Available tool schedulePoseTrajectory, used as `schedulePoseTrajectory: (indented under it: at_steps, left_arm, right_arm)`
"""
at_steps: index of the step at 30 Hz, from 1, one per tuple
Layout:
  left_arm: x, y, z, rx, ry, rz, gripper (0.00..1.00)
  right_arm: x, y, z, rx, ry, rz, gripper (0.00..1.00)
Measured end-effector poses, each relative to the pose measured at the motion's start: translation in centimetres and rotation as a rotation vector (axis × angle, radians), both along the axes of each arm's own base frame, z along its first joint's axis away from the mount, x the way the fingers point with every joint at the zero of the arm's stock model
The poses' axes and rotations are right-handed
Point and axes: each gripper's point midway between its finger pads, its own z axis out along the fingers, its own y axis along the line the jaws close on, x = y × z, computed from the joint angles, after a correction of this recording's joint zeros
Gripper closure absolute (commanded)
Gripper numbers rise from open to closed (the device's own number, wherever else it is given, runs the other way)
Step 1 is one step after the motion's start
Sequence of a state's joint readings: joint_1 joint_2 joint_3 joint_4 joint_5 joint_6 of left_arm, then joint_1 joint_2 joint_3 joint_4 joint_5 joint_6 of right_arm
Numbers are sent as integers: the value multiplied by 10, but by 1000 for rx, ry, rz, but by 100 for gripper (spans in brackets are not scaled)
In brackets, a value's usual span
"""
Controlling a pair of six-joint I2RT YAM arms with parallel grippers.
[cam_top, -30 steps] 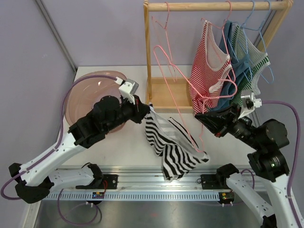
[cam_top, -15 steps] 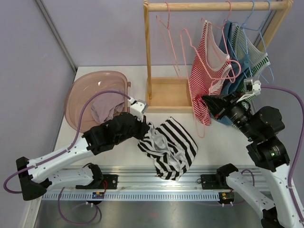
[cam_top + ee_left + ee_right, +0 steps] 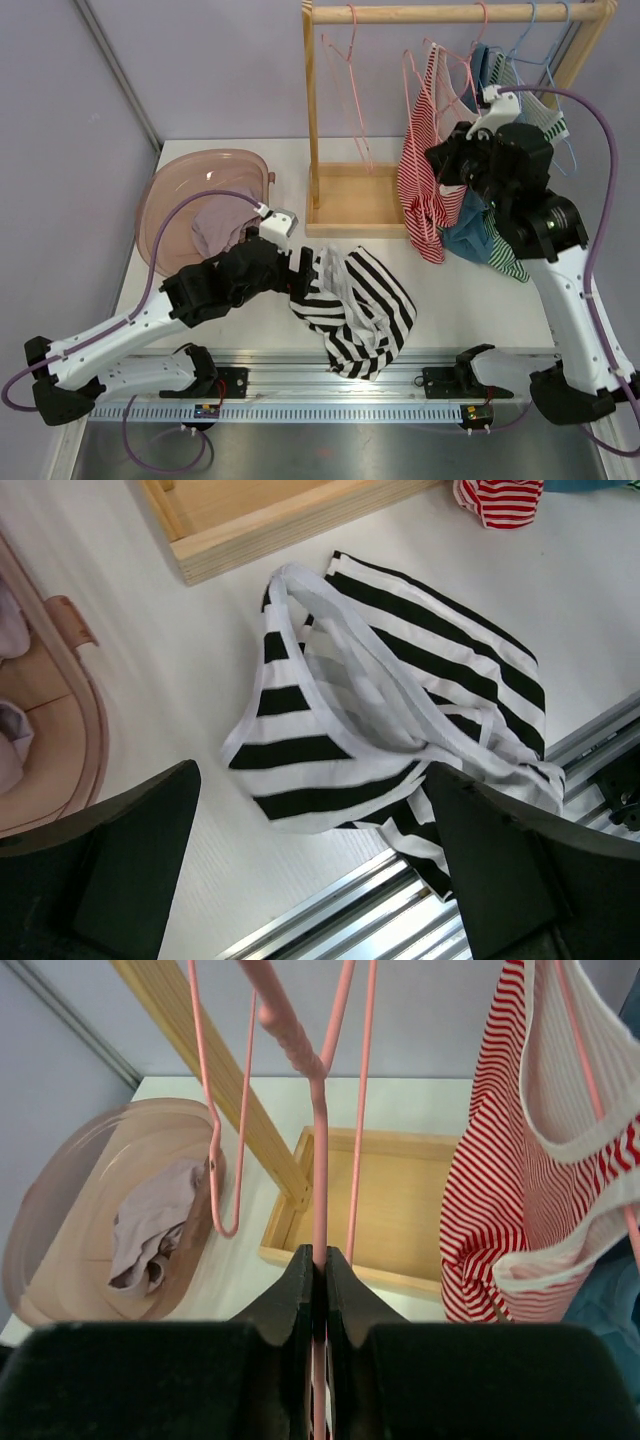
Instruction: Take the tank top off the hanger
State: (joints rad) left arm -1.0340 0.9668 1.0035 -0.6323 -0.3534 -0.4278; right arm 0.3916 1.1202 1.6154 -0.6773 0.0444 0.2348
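The bare hanger goes outward and to the left in the top view in my right gripper to the bar's open part [image 3: 390,15] next. My right gripper then releases it there.
The black-and-white striped tank top [image 3: 358,305] lies crumpled on the white table near the front edge, free of any hanger. It fills the middle of the left wrist view [image 3: 400,700]. My left gripper [image 3: 300,268] hovers at its left edge, jaws wide open and empty [image 3: 315,880]. A bare pink hanger [image 3: 319,1140] is pinched in my right gripper [image 3: 320,1256], which is shut on its wire. That right gripper [image 3: 445,160] is raised beside the hanging clothes on the rack.
A wooden rack [image 3: 460,13] with a tray base [image 3: 350,200] stands at the back. A red-striped top [image 3: 425,150], blue and green tops and an empty pink hanger [image 3: 345,90] hang from it. A pink basin [image 3: 170,195] at the left holds a lilac garment [image 3: 215,232]. A metal rail [image 3: 330,385] edges the front.
My left gripper opened and let go of the striped tank top, which settled on the table. My right arm moved up and back toward the rack rail, carrying the bare pink hanger.
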Motion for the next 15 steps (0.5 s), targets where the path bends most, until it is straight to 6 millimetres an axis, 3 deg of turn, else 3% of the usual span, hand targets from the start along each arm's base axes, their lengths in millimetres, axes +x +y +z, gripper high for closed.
schedulePoseTrajectory:
  at_steps: [10,15]
  left_arm:
    - [-12,33,21,-27,-40,31,1]
    - [-18,44,26,-38,-50,36,1]
  right_arm:
    - [73,24,45,-52,-35,-13,100]
    - [110,44,48,-84,-40,-8,100]
